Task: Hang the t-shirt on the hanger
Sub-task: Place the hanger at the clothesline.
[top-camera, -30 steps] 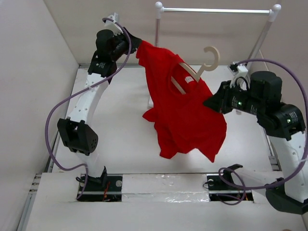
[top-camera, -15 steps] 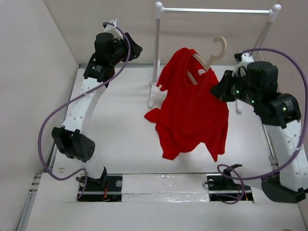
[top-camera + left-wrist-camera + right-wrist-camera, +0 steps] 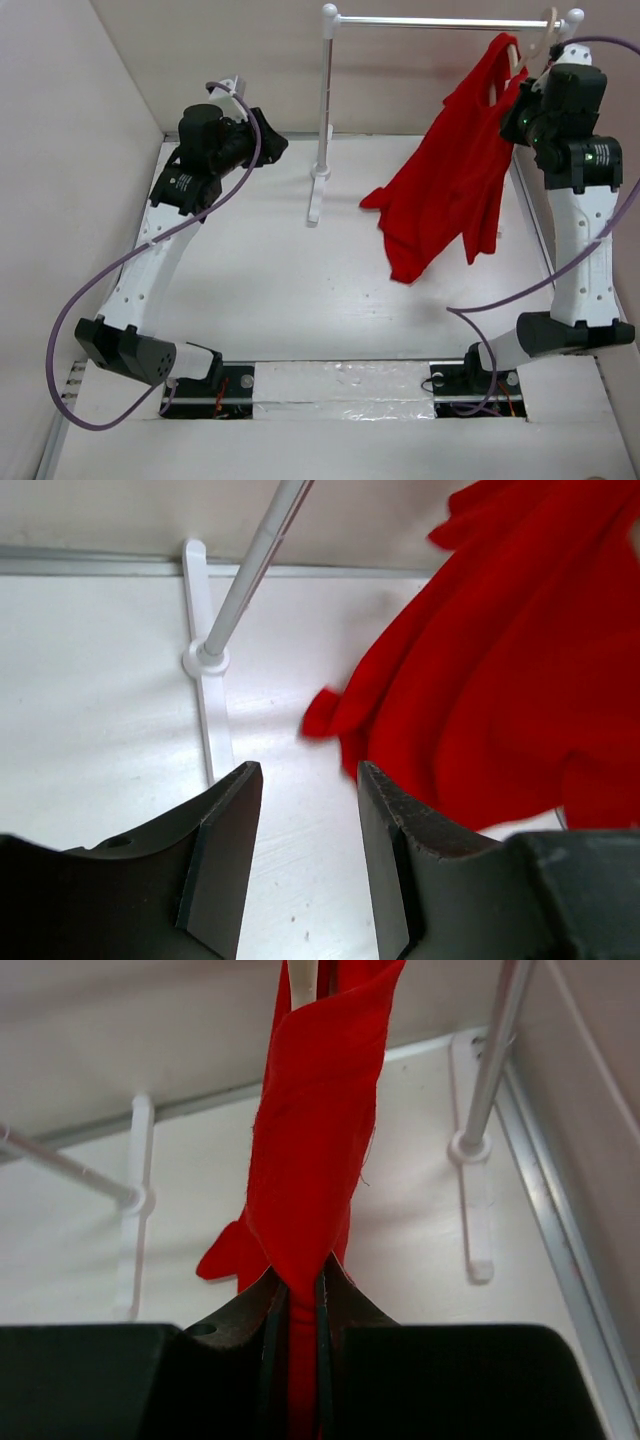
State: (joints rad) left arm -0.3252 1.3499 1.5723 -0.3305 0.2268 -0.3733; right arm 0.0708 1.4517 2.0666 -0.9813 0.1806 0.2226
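My right gripper should next carry the shirt's fold outward toward the rack bar's end by the shirt (image 3: pixel 546 25) and let go of it there. That end, where the hanger's hook is, lies outward.
The red t-shirt (image 3: pixel 450 190) hangs in the air at the back right, draped over the pale hanger (image 3: pixel 519 57). The hanger's hook (image 3: pixel 548 22) is up by the right end of the rack bar; I cannot tell whether it rests on the bar. My right gripper (image 3: pixel 516 108) is shut on the shirt's shoulder. In the right wrist view red cloth (image 3: pixel 315 1140) fills the gap of that gripper (image 3: pixel 297 1300), and a pale strip of hanger (image 3: pixel 302 978) shows at the top. My left gripper (image 3: pixel 276 148) stands open and empty at the back left, with the t-shirt (image 3: pixel 500 660) to the right of this gripper (image 3: pixel 305 860).
A white-posted rack with a metal bar (image 3: pixel 440 21) spans the back of the table. Its left post (image 3: pixel 323 100) and foot (image 3: pixel 207 715) stand between my arms. The right post (image 3: pixel 497 1060) is close beside the shirt. Walls close the left and back sides.
My left gripper let go of the t-shirt, opened and drew back to the left. My right arm carried the shirt and hanger up and right to the rack's right end.
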